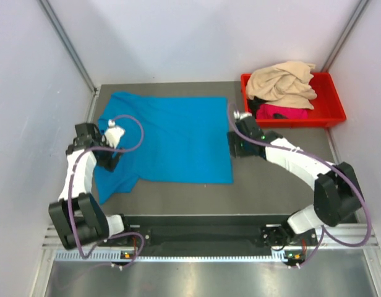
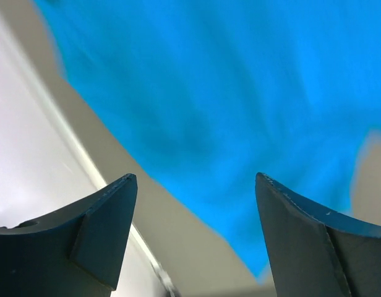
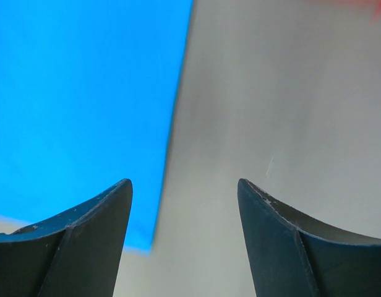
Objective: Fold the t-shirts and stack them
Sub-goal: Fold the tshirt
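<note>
The right gripper moves back along the t-shirt's straight edge and down onto its near hem corner next, since that corner lies closer to my base than the gripper's fingers.
A turquoise-blue t-shirt [image 1: 172,139] lies spread flat on the grey table, with a sleeve flap hanging out at its near left. My left gripper [image 1: 109,158] hovers over the shirt's left edge; in the left wrist view it [image 2: 195,176] is open, with blue cloth [image 2: 240,93] and bare table below it. My right gripper [image 1: 234,145] hovers at the shirt's right edge; in the right wrist view it [image 3: 183,181] is open over the table, the shirt's straight edge [image 3: 85,111] just to its left. A beige t-shirt [image 1: 282,83] lies crumpled on a magenta one [image 1: 283,112] in the bin.
The red plastic bin [image 1: 331,114] stands at the back right corner of the table [image 1: 283,185]. White walls [image 1: 29,93] close in the left, right and far sides. A metal rail [image 1: 178,255] runs along the near edge by the arm bases.
</note>
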You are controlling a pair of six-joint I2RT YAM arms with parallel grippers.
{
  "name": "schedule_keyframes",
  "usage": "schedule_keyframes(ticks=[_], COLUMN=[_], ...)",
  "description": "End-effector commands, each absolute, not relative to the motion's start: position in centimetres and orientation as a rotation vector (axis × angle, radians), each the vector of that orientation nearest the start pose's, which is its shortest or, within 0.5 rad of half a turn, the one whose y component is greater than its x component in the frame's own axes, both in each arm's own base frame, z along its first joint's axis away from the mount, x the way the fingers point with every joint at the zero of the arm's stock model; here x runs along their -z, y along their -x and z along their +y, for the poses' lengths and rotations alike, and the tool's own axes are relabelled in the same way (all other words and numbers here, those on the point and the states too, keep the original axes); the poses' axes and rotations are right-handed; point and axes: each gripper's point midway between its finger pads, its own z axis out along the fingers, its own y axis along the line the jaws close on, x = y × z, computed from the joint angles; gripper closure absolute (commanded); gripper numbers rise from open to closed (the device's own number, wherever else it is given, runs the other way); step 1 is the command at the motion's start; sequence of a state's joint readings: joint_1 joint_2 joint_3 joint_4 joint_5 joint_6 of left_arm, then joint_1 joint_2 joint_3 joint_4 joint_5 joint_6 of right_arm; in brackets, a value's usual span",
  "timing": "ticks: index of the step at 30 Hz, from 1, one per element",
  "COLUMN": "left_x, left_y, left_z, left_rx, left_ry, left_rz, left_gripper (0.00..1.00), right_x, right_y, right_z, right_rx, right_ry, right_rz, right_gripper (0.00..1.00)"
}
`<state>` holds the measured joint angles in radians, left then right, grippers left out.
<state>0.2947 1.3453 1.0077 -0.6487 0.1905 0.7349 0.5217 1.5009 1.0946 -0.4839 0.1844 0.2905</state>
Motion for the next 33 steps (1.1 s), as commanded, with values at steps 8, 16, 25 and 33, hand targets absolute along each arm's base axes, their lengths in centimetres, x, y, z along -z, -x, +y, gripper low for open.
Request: schedule_keyframes(ticks=[8,16,25,33], left_x=[-7.2,-3.7,-3.8,-2.6], left_y=[-15.2,-13.5,-16.3,-16.7], left_z=[7.9,9.6,12.1,9.9], left_rx=[-0.167,-0.279,-0.501,-0.301], left_ry=[-0.987,-1.014,-0.935,-0.952], left_rz=[2.761,2.814,2.75,2.728], left_gripper=[0.12,0.14,0.19,0.6], right_x=[-7.4,-3.8,-2.2,-1.7], right_y=[-23.4,-22.3,-23.1,-22.8], right_z=[19.5,19.1,20.5,21.1], right_rx=[-0.352,-0.352,-0.379,-0.439], right_ry=[0.26,0.218,0.207,0.184], right_rz=[2.54,2.593,2.625,2.629], right_gripper=[0.32,0.32,0.41,0.91])
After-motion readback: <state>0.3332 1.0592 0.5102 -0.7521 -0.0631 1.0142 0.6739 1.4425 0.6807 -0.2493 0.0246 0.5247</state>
